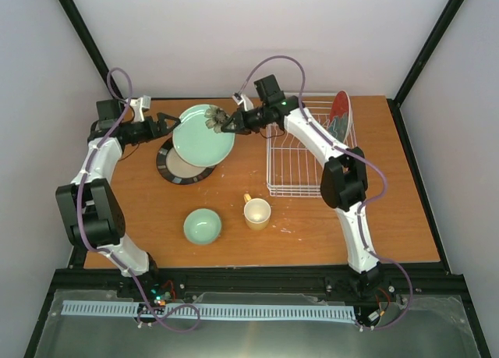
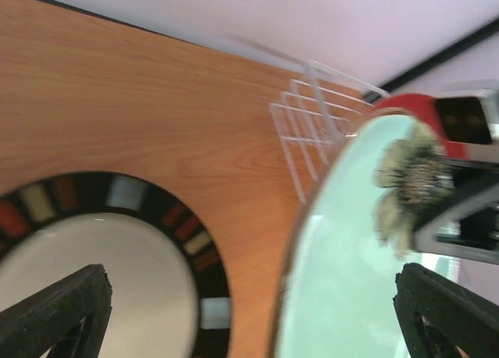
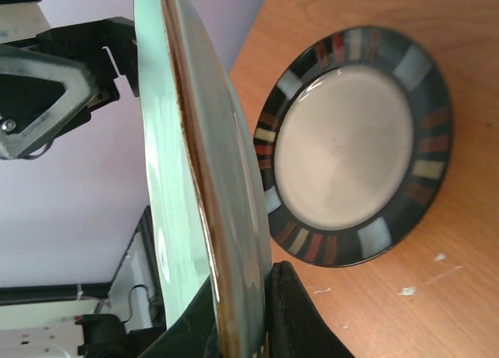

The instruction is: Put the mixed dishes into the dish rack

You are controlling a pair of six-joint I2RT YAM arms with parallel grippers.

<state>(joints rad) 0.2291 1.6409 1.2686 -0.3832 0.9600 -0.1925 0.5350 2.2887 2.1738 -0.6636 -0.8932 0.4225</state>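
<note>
My right gripper moves across and down over the rack (image 1: pixel 300 151) slots beside the red plate (image 1: pixel 340 116) next, since they lie below it, to its right in the top view.
My right gripper (image 1: pixel 226 122) is shut on the rim of the mint-green dark-rimmed plate (image 1: pixel 203 136) and holds it tilted on edge above the table, its fingers either side of the rim (image 3: pixel 234 319). My left gripper (image 1: pixel 168 126) is open at the plate's left edge, its fingertips wide apart (image 2: pixel 249 295); I cannot tell whether it touches the plate (image 2: pixel 351 249). The dark plate with cream centre (image 1: pixel 178 168) lies flat beneath, also in the wrist views (image 2: pixel 93 256) (image 3: pixel 351 140). The white wire dish rack (image 1: pixel 300 151) stands to the right with the red plate (image 1: pixel 340 116) upright in it.
A small mint-green bowl (image 1: pixel 203 225) and a cream-yellow mug (image 1: pixel 256 213) stand on the wooden table (image 1: pixel 390 217) nearer the front. Black frame posts rise at the back corners.
</note>
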